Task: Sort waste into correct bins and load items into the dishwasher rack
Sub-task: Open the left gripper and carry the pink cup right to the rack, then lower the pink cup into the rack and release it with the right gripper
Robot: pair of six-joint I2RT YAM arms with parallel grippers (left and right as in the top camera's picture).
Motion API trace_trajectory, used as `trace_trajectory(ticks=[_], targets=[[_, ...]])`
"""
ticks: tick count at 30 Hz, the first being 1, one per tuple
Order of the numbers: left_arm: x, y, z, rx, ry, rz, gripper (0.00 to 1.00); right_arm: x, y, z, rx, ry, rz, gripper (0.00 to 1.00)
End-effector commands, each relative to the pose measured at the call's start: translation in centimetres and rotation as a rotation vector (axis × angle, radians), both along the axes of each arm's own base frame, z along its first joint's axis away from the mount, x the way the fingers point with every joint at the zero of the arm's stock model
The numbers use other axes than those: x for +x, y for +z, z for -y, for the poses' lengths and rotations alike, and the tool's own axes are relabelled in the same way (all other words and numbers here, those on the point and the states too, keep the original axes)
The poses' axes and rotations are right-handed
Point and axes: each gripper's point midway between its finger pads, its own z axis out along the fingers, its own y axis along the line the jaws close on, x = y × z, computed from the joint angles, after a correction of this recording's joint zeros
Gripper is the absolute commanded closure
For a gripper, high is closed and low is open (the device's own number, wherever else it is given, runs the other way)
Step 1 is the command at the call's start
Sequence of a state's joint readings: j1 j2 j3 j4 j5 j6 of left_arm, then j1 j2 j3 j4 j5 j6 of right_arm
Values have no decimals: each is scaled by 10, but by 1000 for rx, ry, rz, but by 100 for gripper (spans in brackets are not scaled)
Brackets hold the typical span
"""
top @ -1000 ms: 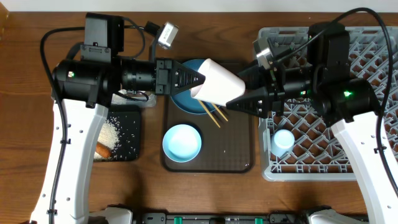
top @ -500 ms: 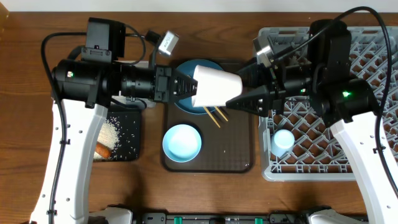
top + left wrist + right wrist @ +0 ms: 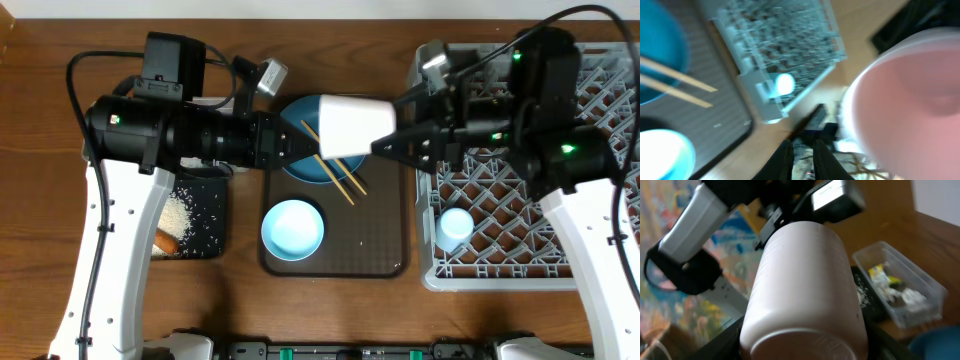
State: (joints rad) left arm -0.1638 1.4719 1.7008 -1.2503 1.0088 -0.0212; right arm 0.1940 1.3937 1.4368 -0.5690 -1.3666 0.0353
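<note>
The robot needs to swing its right gripper back over the rack wires [image 3: 508,230] beside the light-blue cup next, with the fingers turning down, and lower it to release, since those pegs are empty.
The pinkish-white cup [image 3: 352,125] lies on its side in the air above the brown tray, and my right gripper [image 3: 388,126] is shut on its base end. In the right wrist view the cup [image 3: 805,290] fills the frame, with my right gripper [image 3: 802,347] round it. My left gripper [image 3: 308,146] points at the cup's mouth, jaws a little open, nothing between them. In the left wrist view the cup [image 3: 910,100] sits right of my left gripper [image 3: 802,145]. Chopsticks [image 3: 335,175] lie on the dark-blue plate [image 3: 300,168]. The pale-blue bowl [image 3: 292,228] sits in front of it.
The grey dishwasher rack [image 3: 600,230] stands at the right with a small light-blue cup [image 3: 455,225] in its near-left corner. A black tray [image 3: 195,215] at the left holds rice and an orange stick [image 3: 165,241]. The clear tub [image 3: 900,287] holds wrappers and paper.
The cup has turned level and shifted right with my right gripper. My left gripper's jaws have parted off the cup's rim.
</note>
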Motion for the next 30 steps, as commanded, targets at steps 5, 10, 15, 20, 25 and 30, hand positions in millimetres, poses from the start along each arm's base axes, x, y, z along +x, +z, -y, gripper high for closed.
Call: trace_trajectory(ticks=[5, 10, 15, 20, 25, 30], targets=[[9, -16, -14, 126, 54, 26, 83, 30, -35, 43, -140, -284, -237, 66], [8, -19, -16, 140, 59, 15, 83, 29, -81, 87, -373, -548, -429, 72], [7, -25, -20, 179, 74, -2, 83, 7, -105, 148, -695, -845, -520, 68], [8, -25, -20, 178, 74, 2, 83, -24, -112, 201, -937, -1098, -636, 68], [8, -25, -20, 178, 75, 2, 83, -50, -128, 244, -1136, -1328, -809, 68], [6, -25, -21, 180, 74, -5, 83, -46, -140, 248, -1200, -1323, -860, 70]])
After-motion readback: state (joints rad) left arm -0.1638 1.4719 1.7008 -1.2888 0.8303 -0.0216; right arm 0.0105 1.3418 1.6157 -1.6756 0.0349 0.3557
